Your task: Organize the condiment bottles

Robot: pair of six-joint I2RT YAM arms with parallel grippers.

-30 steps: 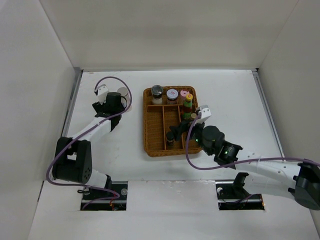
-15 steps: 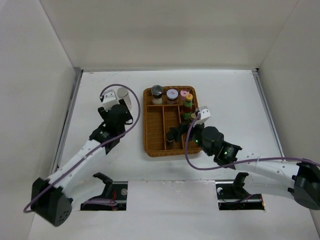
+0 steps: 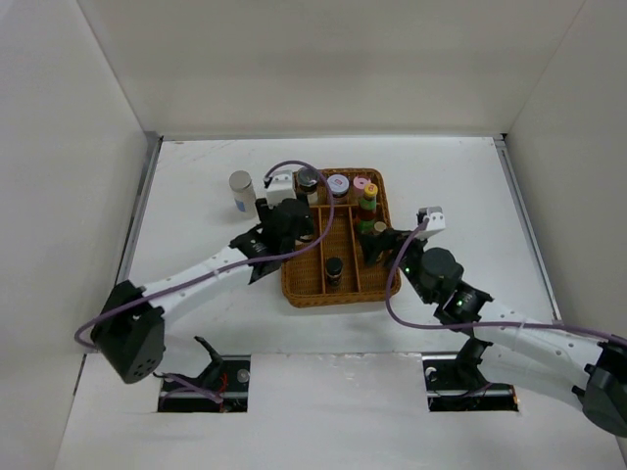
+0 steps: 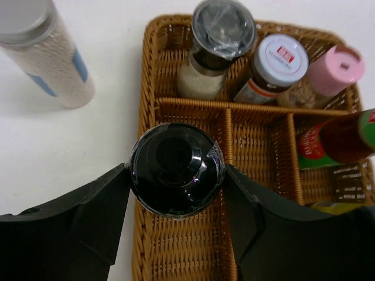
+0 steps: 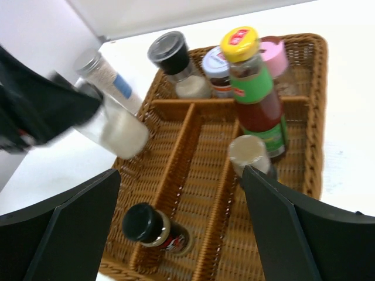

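Observation:
The woven slot below my left gripper isn't holding anything. My left gripper should next move down toward the tray section's far end (image 4: 196,117) beside the black-capped shaker (image 4: 217,47) and release the bottle there.
My left gripper (image 3: 294,223) is shut on a black-capped bottle (image 4: 176,170) with a pale body and holds it over the left compartment of the wicker tray (image 3: 323,299). It also shows blurred in the right wrist view (image 5: 117,129). A white cylinder (image 3: 241,190) with a grey cap stands on the table left of the tray. The back row holds a black-capped shaker (image 4: 217,47), a white-capped jar (image 4: 275,64) and a pink-capped bottle (image 4: 331,70). A yellow-capped red sauce bottle (image 5: 252,88) and a pale-capped jar (image 5: 251,153) stand on the right. A small black-capped bottle (image 5: 146,225) stands in the middle compartment. My right gripper (image 5: 180,181) is open and empty above the tray's near right.
The white table (image 3: 196,166) is walled at the back and on both sides. The tray's woven dividers (image 4: 225,152) split it into long compartments in front of a back row. The left arm (image 3: 196,269) lies across the table left of the tray.
The left arm swung right from beside the white cylinder to the tray's left compartment. The right gripper drew back to the right, away from the small black-capped bottle.

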